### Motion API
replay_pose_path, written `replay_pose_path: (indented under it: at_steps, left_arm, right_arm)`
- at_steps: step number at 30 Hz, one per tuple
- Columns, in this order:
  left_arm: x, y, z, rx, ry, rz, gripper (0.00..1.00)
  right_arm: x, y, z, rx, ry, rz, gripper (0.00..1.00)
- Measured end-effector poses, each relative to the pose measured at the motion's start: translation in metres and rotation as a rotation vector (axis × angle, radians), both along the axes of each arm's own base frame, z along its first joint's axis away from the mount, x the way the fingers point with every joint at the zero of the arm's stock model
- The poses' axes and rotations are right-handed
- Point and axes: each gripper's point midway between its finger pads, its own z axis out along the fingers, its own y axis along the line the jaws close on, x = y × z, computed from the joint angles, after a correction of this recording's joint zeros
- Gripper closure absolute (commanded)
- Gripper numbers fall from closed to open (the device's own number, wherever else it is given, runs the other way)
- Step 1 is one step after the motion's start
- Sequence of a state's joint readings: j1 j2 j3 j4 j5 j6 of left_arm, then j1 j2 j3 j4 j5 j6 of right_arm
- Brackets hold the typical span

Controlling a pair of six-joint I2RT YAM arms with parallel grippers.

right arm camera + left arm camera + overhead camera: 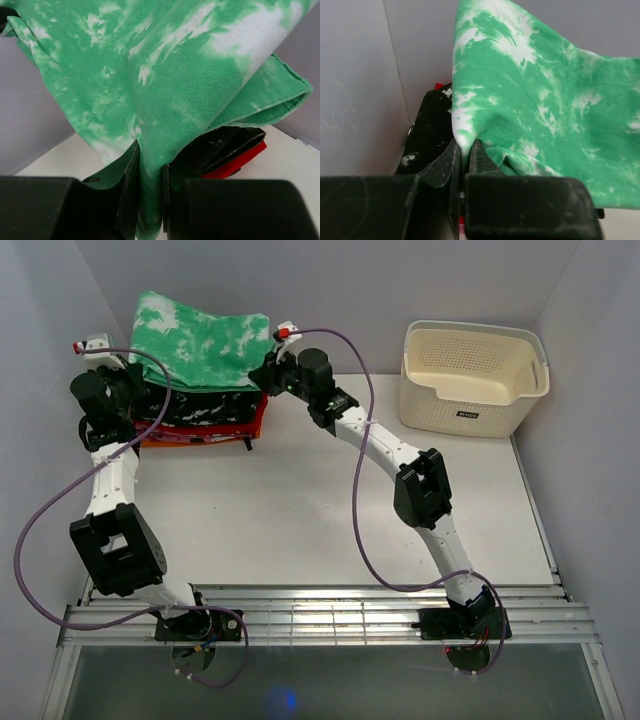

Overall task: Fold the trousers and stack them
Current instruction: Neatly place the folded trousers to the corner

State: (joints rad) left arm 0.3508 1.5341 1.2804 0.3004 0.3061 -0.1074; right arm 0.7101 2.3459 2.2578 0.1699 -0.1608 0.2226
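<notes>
My right gripper lowers the raised trousers onto the black garment's end (pixel 238 403) (pixel 222 146) next and releases them, since that end lies below and to the left in the top view.
The trousers (pixel 200 340), bright green with white tie-dye blotches, are folded and held just above a stack of clothes at the back left of the table. My left gripper (pixel 138 372) is shut on their left edge; in the left wrist view its jaws (pixel 465 147) pinch a white-and-green fold of the trousers (pixel 545 100). On the right edge my right gripper (pixel 266 370) is shut as well, and in the right wrist view the trousers (pixel 165 75) run down between its jaws (pixel 150 162). The cloth spans between both grippers and sags a little in the middle.
Under the trousers lies a black white-speckled folded garment (pixel 200 410) on red and orange folded clothes (pixel 190 435). A cream plastic basket (pixel 470 375) stands at the back right. Grey walls close in behind and at both sides.
</notes>
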Motion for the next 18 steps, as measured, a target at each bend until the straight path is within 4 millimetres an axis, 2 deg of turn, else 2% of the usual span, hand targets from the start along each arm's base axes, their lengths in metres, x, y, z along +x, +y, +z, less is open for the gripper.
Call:
replay_pose_path:
  at_steps: [7, 18]
  left_arm:
    - [0.009, 0.04, -0.029, -0.04, 0.007, 0.028, 1.0]
    - [0.018, 0.062, -0.079, -0.072, 0.037, 0.022, 1.0]
  right_arm:
    - [0.006, 0.038, -0.032, 0.019, -0.079, -0.007, 0.92]
    - [0.02, 0.056, -0.072, 0.022, -0.166, -0.034, 0.92]
